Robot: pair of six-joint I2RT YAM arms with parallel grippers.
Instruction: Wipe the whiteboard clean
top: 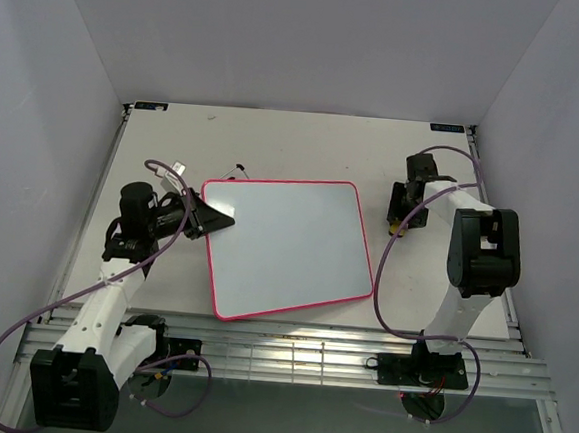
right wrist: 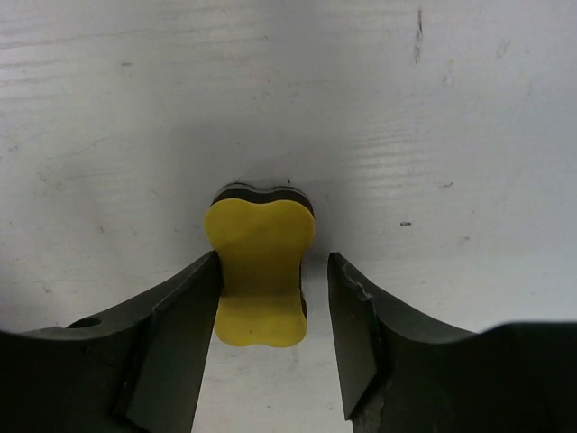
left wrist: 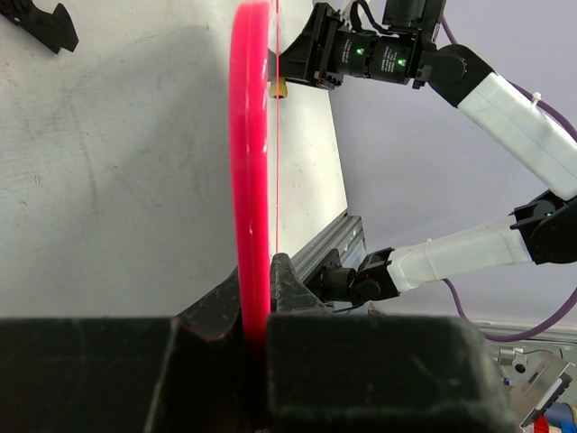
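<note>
The whiteboard should go onto the stand with the black holders, so my left gripper should turn, carry it there and then release it.
The whiteboard point(top: 289, 247), white with a thin pink-red frame, is held up above the table centre; its face looks blank in the top view. My left gripper point(top: 214, 219) is shut on its left edge. In the left wrist view the pink frame point(left wrist: 250, 162) runs edge-on between the closed fingers of the left gripper point(left wrist: 252, 290). My right gripper point(top: 401, 221) is low over the table to the right of the board. It is open point(right wrist: 273, 267) around a small yellow eraser block point(right wrist: 260, 271); the left finger touches it, and the right finger stands apart from it.
The thin, black-tipped legs of a stand show behind the board's far left corner. A black leg tip of the stand point(left wrist: 41, 23) shows in the left wrist view. The aluminium rail point(top: 289, 352) runs along the table's near edge. White walls enclose the table.
</note>
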